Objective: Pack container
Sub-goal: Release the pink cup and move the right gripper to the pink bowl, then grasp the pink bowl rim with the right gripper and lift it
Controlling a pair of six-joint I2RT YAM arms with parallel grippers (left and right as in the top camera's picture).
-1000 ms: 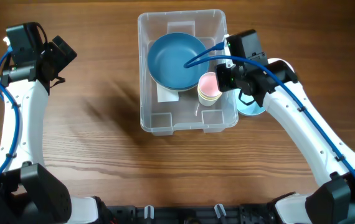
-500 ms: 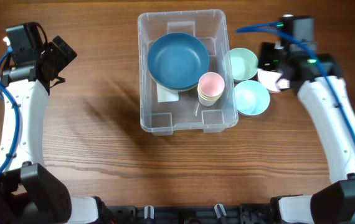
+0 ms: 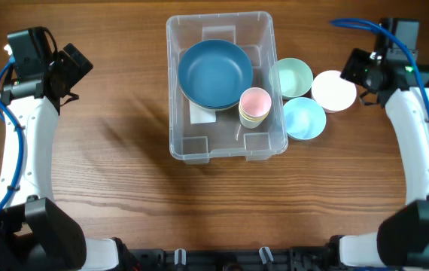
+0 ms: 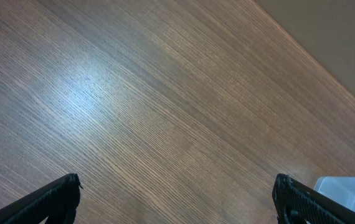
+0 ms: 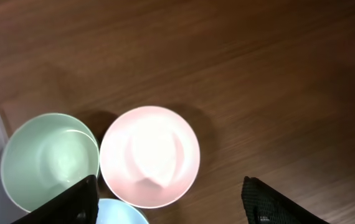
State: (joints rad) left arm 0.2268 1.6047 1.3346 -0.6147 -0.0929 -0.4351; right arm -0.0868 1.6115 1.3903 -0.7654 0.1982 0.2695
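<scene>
My right gripper moves down next onto the pink bowl's rim on the side away from the green bowl [image 3: 290, 77], where empty wood leaves room for a finger outside.
The clear rectangular container [image 3: 186, 143] stands at the table's middle back. It holds a dark blue bowl [image 3: 214, 73] and stacked cups, pink on yellow [image 3: 255, 105]. Right of it stand a pale green bowl [image 3: 290, 77], a light blue bowl [image 3: 304, 119] and a pale pink bowl [image 3: 333, 90]. My right gripper [image 3: 365, 75] is open and empty, just right of the pink bowl. The right wrist view shows the pink bowl [image 5: 149, 155], the green bowl [image 5: 48, 160] and the blue bowl's edge [image 5: 118, 213] between and beside its open fingers. My left gripper [image 3: 75, 64] is open and empty at the far left.
The left wrist view shows bare wood and a corner of the container [image 4: 349, 186] at the lower right. The table's back edge [image 4: 327, 59] runs across the upper right of that view.
My right arm has drawn back from the container to the right, past the bowls, and now hangs by the pink bowl. The cups stay in the container. The left arm has not moved.
</scene>
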